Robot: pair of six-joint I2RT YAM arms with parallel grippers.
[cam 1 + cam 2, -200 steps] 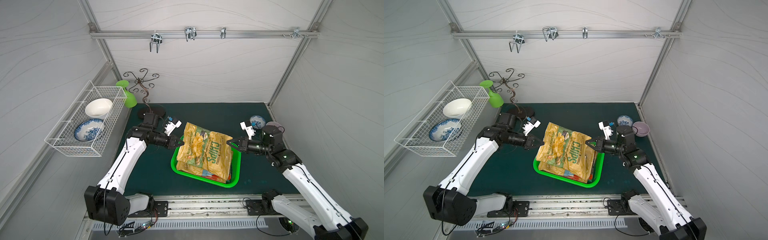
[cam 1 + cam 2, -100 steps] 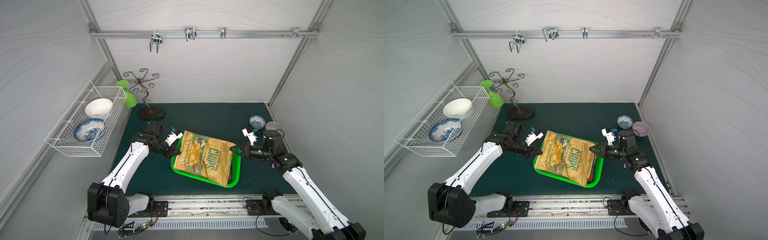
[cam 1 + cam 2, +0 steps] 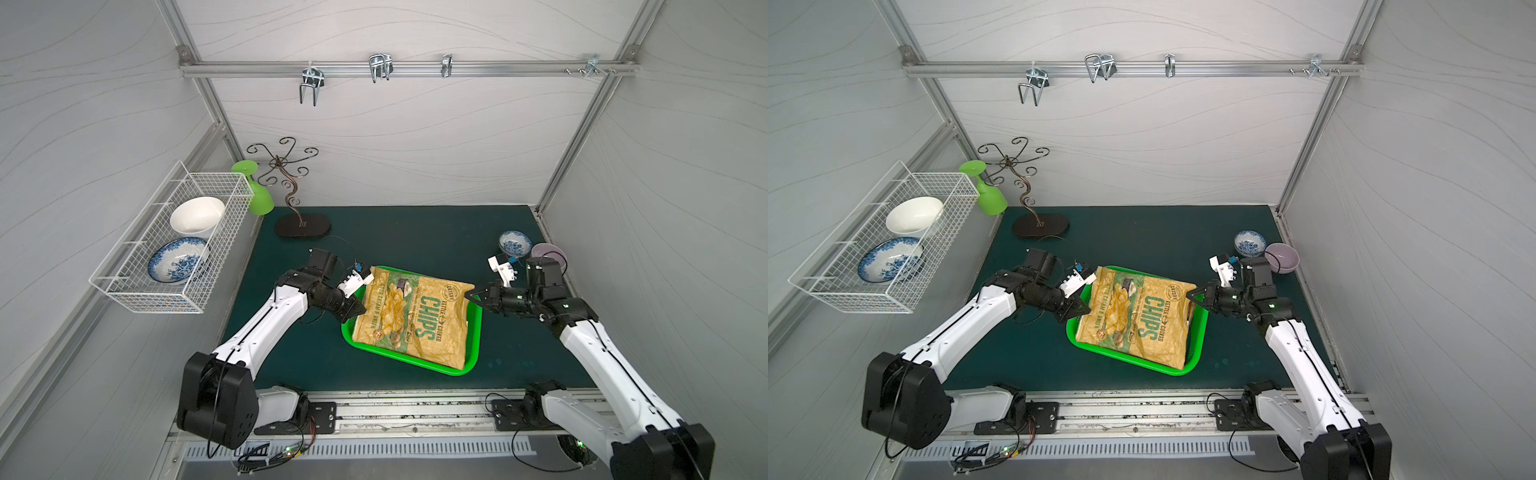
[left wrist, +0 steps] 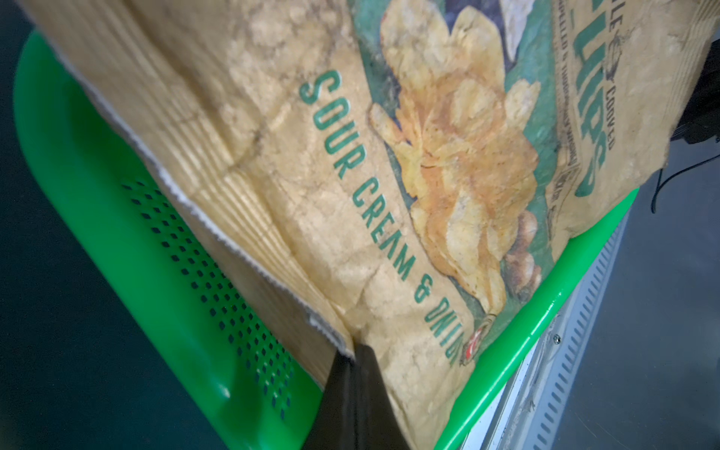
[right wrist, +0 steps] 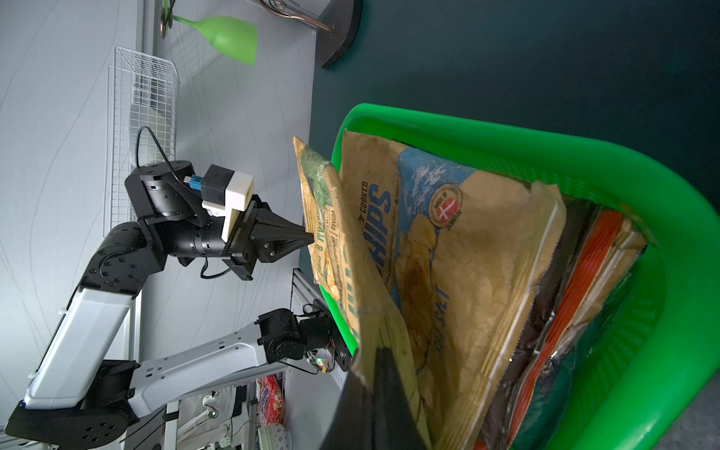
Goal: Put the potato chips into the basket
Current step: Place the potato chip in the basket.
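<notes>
My right gripper will lower slightly next, then open and let go of the chips bag's edge onto the sea salt bag below it, with the chips bag stretched over the basket.
A tan sour cream and onion CHIPS bag of potato chips lies stretched flat over the green basket in both top views. My left gripper is shut on its left edge, and in the left wrist view the closed jaws pinch the serrated seam. My right gripper is shut on the opposite edge. Under it the right wrist view shows a tan sea salt CHIPS bag, an orange bag and dark bags stacked in the basket.
A white wire rack holding two bowls hangs on the left wall. A green goblet and a metal curl stand sit at the back left. A blue-patterned bowl and a purple bowl stand behind the right arm.
Both grippers have come down and apart with the tan bag, which went from hanging crumpled above the basket to lying spread flat over it.
</notes>
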